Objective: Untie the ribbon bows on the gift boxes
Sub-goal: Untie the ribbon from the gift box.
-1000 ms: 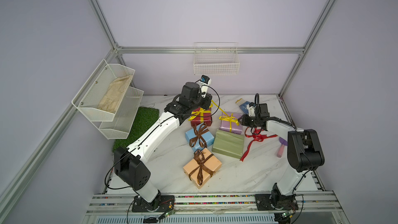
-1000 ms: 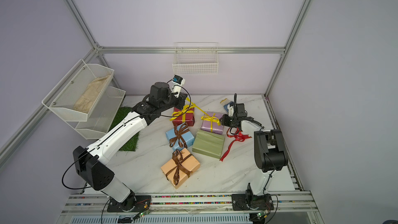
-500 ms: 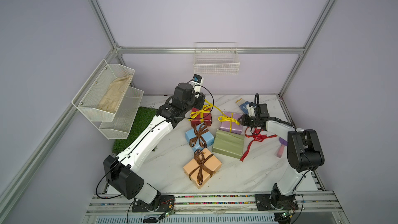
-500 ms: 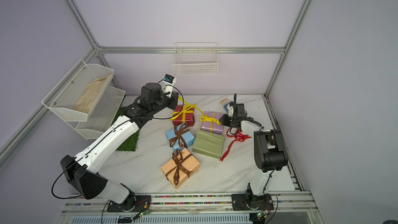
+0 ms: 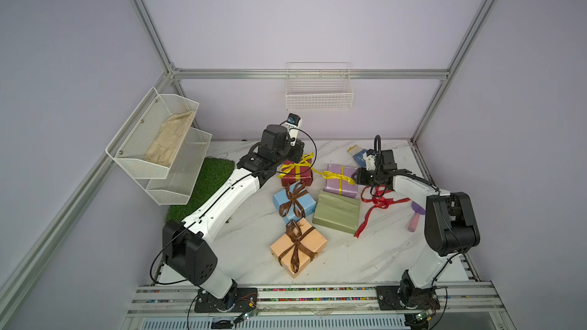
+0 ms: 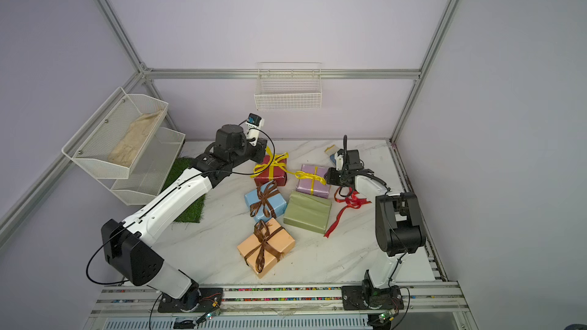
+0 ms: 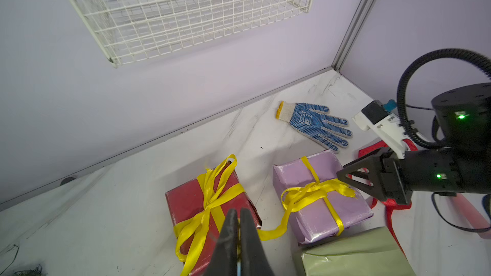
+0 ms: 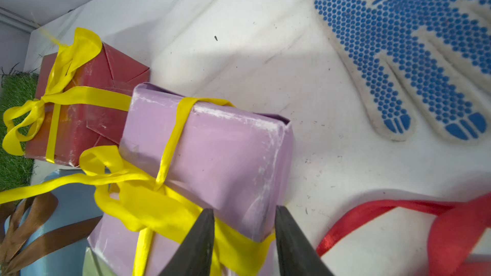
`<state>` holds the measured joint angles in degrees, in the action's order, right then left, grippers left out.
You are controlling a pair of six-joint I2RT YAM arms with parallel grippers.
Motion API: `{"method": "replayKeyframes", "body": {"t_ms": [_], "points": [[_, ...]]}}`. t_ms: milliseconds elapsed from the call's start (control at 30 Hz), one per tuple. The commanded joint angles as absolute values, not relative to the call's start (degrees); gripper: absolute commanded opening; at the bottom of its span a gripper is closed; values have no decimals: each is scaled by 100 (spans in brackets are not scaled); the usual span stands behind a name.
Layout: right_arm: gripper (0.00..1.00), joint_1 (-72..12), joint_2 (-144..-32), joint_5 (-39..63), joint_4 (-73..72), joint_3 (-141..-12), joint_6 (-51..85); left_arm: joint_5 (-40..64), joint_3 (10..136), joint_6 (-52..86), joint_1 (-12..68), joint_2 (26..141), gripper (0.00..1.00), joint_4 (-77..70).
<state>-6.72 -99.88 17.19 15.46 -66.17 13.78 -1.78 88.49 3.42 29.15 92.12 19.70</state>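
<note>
My left gripper lowers toward the dark red box's bow (image 7: 206, 208) next and releases the yellow tail (image 7: 276, 228), as it is already drawn out past the lilac box.
Five gift boxes sit mid-table. The dark red box (image 5: 295, 175) and the lilac box (image 5: 339, 182) carry yellow ribbon bows (image 7: 210, 203). Brown bows (image 5: 293, 200) top the light blue box (image 5: 305, 206) and the peach box (image 5: 314, 242). The olive box (image 5: 336, 214) is bare, and a red ribbon (image 5: 378, 201) lies loose beside it. My left gripper (image 7: 239, 215) hangs over the dark red box, shut on a yellow tail (image 7: 276, 228) running to the lilac box's bow. My right gripper (image 8: 244, 215) is open, its fingertips on either side of the lilac box's edge and yellow band.
A blue-dotted glove (image 5: 359, 155) lies at the back right. A pink and purple tool (image 5: 415, 217) rests near the right arm. A grass mat (image 5: 206, 182) sits left under tiered wire shelves (image 5: 158, 141). A wire basket (image 5: 319, 90) hangs on the back wall.
My left gripper has drawn back a little to the left with the yellow tail, which now sags lower between the dark red and lilac boxes. The right arm has hardly moved.
</note>
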Motion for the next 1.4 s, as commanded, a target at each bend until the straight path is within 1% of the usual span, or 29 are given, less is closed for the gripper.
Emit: {"method": "replayKeyframes", "body": {"t_ms": [0, 133, 233, 267, 333, 400, 633, 767, 900, 1000, 1133, 1267, 1300, 1367], "points": [[42, -732, -9670, 1680, 1838, -6872, 1201, -253, 8901, 426, 2777, 9608, 7, 1626], [42, -923, -9611, 1982, 1724, -6838, 816, -913, 9264, 737, 2560, 10052, 7, 1819], [42, -1169, -9737, 1942, 1817, -6972, 541, -1037, 9375, 731, 2377, 10188, 7, 1799], [42, -1230, -9794, 1927, 1857, -7035, 479, -1022, 9393, 718, 2329, 10212, 8, 1789], [43, -1377, -9924, 1807, 1921, -7155, 380, -958, 9413, 694, 2206, 10267, 14, 1817], [43, -1469, -10018, 1704, 1972, -7234, 285, -781, 9384, 749, 2059, 10287, 17, 1862], [42, -1570, -10116, 1187, 2030, -7308, 75, -193, 9017, 905, 1579, 10066, 19, 1846], [42, -1566, -10072, 988, 2045, -7268, -39, 285, 8858, 866, 1556, 9929, 30, 1841], [42, -1565, -10108, 880, 2118, -7266, -126, 1382, 8663, 795, 1564, 9825, 44, 1825], [42, -1567, -10164, 895, 2118, -7274, -154, 1800, 8400, 914, 1619, 9712, 50, 1745], [36, -1570, -10246, 943, 2053, -7294, -160, 1793, 7927, 763, 1876, 9425, 56, 1527], [29, -1566, -10369, 1028, 2047, -7340, -146, 1733, 7605, 694, 2127, 9192, 56, 1476], [27, -1566, -10392, 1020, 2056, -7356, -127, 1718, 7550, 690, 2172, 9149, 56, 1464], [17, -1564, -10381, 1003, 2040, -7356, -102, 1680, 7433, 690, 2270, 9074, 56, 1441]]}}
